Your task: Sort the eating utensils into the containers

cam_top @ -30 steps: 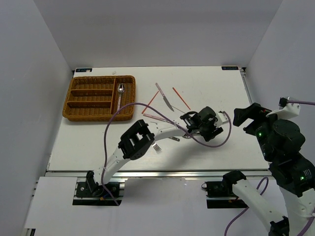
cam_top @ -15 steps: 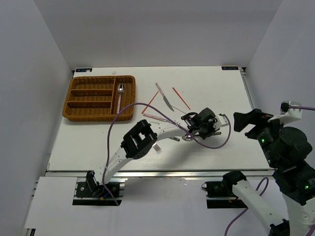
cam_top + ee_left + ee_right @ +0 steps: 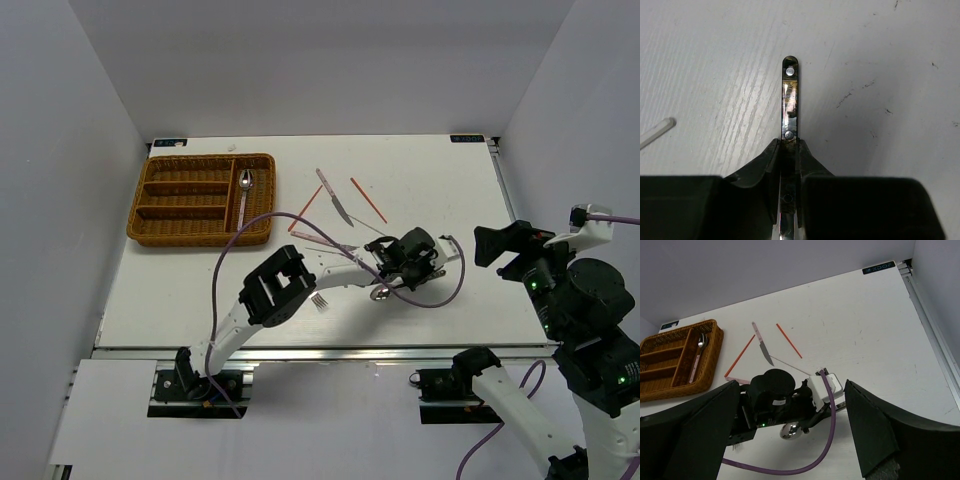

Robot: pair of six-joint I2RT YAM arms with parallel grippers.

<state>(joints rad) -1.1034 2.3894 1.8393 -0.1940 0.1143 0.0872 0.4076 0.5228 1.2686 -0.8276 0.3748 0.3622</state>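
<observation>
Next, my left gripper first lifts, turns and swings outward over the section of the tray. Then it brings the dark-handled spoon down beside the pink-handled spoon already there.
My left gripper (image 3: 424,266) is shut on a dark-handled spoon; its riveted handle (image 3: 791,100) sticks out past the fingers, close over the white table. The spoon's bowl (image 3: 791,428) shows under the wrist, also in the top view (image 3: 379,292). My right gripper (image 3: 500,245) is open and empty, off to the right above the table. The brown wicker tray (image 3: 135,215) sits at the far left and holds a pink-handled spoon (image 3: 243,195) in its right compartment. Two red-orange chopsticks (image 3: 306,207) (image 3: 368,200) and a pink-handled knife (image 3: 334,197) lie mid-table.
A pink-handled piece (image 3: 318,240) and a thin pale stick (image 3: 365,225) lie by the left forearm. A fork (image 3: 320,299) lies beside the left elbow. The purple cable (image 3: 440,290) loops over the table near the left gripper. The tray also shows in the right wrist view (image 3: 670,365).
My left gripper has shifted slightly left and toward the near edge with the spoon, whose bowl now shows. The right gripper drew back a little a second ago, then held still.
</observation>
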